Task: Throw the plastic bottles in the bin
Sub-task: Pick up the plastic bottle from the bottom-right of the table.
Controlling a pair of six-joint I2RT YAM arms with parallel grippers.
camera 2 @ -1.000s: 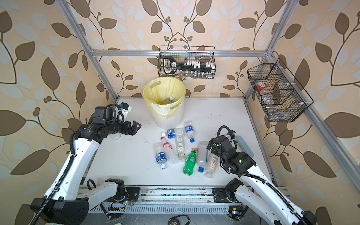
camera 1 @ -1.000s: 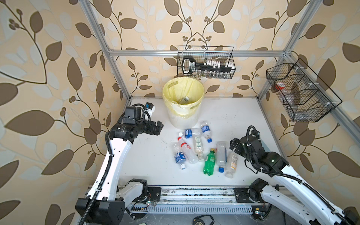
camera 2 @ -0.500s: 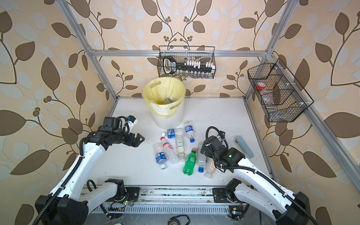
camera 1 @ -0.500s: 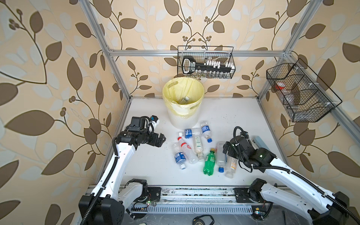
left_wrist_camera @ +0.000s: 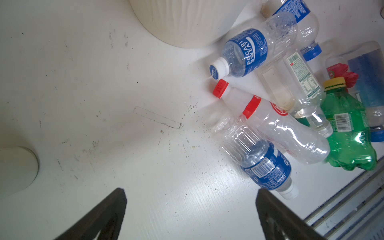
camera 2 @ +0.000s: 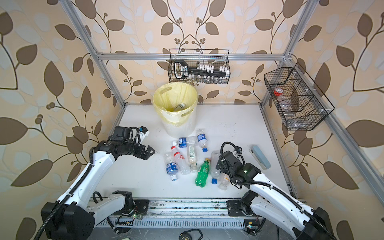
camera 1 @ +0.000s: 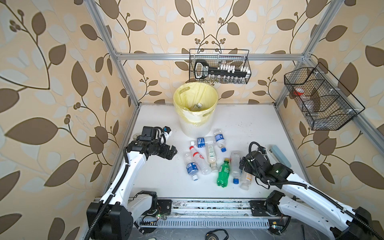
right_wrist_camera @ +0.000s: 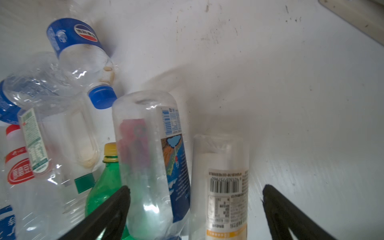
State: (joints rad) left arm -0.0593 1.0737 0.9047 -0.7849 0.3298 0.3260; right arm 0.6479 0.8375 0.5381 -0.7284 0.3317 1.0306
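I will lower my right gripper next and shift it away from the clear bottle onto the white bottle's barcode end (right_wrist_camera: 225,186). Its open fingers are straddling both bottles.
Several plastic bottles (camera 1: 209,158) lie in a heap mid-table, in front of the bin (camera 1: 193,131), a white ribbed pail with a yellow liner. One bottle (camera 1: 197,106) lies inside it. My right gripper (camera 1: 242,164) (right_wrist_camera: 196,191) is open and low. Its jaws hover above a clear bottle with a blue label (right_wrist_camera: 149,158) and a white bottle with an orange band (right_wrist_camera: 222,176), next to a green bottle (camera 1: 223,172). My left gripper (camera 1: 172,151) (left_wrist_camera: 190,193) is open and empty over bare table left of the heap, near a blue-labelled bottle (left_wrist_camera: 264,166).
Black wire baskets hang on the back wall (camera 1: 220,66) and the right wall (camera 1: 320,99). A pale blue flat case (camera 1: 279,155) lies right of my right arm. A small round white object (left_wrist_camera: 16,168) sits near the left wall. A metal rail (camera 1: 207,207) runs along the front edge.
My right gripper has slid left and down until its jaws are above the two rightmost bottles. My left gripper has come forward and down from beside the bin towards the heap.
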